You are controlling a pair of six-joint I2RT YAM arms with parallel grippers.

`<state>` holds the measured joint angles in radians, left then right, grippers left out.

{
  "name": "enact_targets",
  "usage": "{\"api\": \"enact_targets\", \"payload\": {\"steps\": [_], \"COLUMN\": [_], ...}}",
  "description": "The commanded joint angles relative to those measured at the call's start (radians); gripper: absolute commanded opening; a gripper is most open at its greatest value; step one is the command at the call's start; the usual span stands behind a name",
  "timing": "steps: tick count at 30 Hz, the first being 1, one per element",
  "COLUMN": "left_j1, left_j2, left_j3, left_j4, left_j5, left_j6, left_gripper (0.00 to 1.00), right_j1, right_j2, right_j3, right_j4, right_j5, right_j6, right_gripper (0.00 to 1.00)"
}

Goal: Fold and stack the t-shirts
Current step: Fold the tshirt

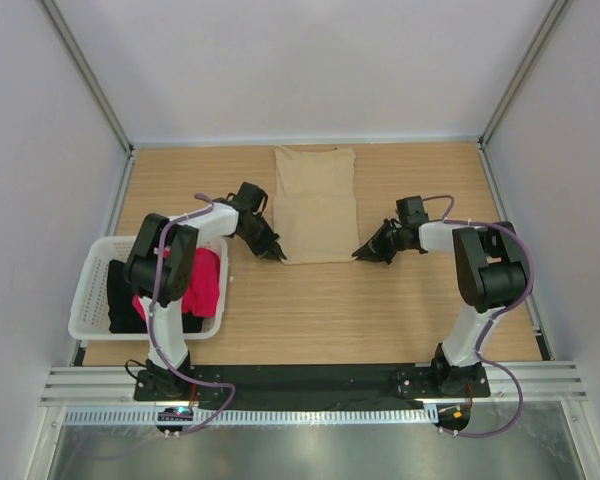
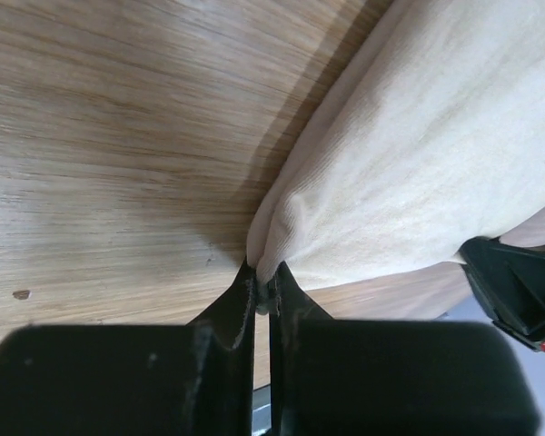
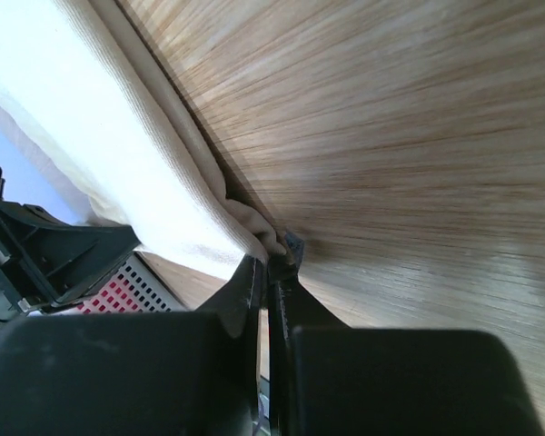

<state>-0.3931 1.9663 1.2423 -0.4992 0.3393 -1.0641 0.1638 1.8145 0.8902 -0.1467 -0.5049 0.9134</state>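
Observation:
My right gripper will next lift the t-shirt's near corner outward over the tan t-shirt's far end (image 1: 341, 158), which lies outward of it. Then it will lower and release, and that will halve the long folded t-shirt.
The tan t-shirt (image 1: 315, 205) lies folded into a long strip at the middle back of the table. My left gripper (image 1: 277, 253) is shut on its near left corner, and the cloth (image 2: 418, 154) bunches between the black fingers (image 2: 232, 313). My right gripper (image 1: 360, 252) is shut on the near right corner; the tan hem (image 3: 163, 173) runs into its closed tips (image 3: 272, 263). The red-pink t-shirt (image 1: 202, 280) and the black t-shirt (image 1: 122, 295) lie crumpled in the basket at the left.
A white slotted basket (image 1: 88, 290) stands at the table's left near edge, next to the left arm's base; its wall (image 3: 127, 292) shows behind my left gripper in the right wrist view. Grey walls and metal posts enclose the table on three sides.

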Motion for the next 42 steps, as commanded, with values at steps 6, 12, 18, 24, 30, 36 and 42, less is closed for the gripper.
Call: {"api": "enact_targets", "payload": {"steps": [6, 12, 18, 24, 30, 36, 42], "left_j1": [-0.081, -0.156, -0.263, -0.384, -0.469, -0.478, -0.448], "left_j2": [-0.044, -0.182, -0.354, -0.556, -0.714, -0.742, -0.637], "left_j3": [0.042, -0.061, -0.196, -0.303, -0.327, -0.232, -0.083], "left_j4": [-0.154, -0.165, -0.190, -0.236, -0.350, -0.443, -0.522], "left_j5": [-0.152, -0.184, -0.207, -0.214, -0.230, -0.224, -0.267], "left_j6": [0.148, 0.153, 0.109, 0.026, -0.025, -0.028, 0.016], "left_gripper": [0.00, 0.00, 0.00, 0.00, 0.00, 0.00, 0.01], "right_j1": [0.006, 0.008, 0.025, 0.028, 0.036, 0.036, 0.034], "right_j2": [-0.072, -0.240, -0.518, -0.846, -1.092, -1.114, -0.931], "right_j3": [-0.028, -0.128, -0.267, -0.370, -0.353, -0.214, -0.084], "right_j4": [-0.140, -0.228, -0.356, -0.559, -0.798, -0.930, -0.814], "right_j5": [0.115, 0.117, 0.126, 0.108, 0.086, 0.080, 0.065], "right_j6": [-0.133, -0.165, -0.168, -0.163, -0.168, -0.186, -0.176], "right_gripper": [0.01, 0.01, 0.01, 0.01, 0.01, 0.01, 0.01]}}
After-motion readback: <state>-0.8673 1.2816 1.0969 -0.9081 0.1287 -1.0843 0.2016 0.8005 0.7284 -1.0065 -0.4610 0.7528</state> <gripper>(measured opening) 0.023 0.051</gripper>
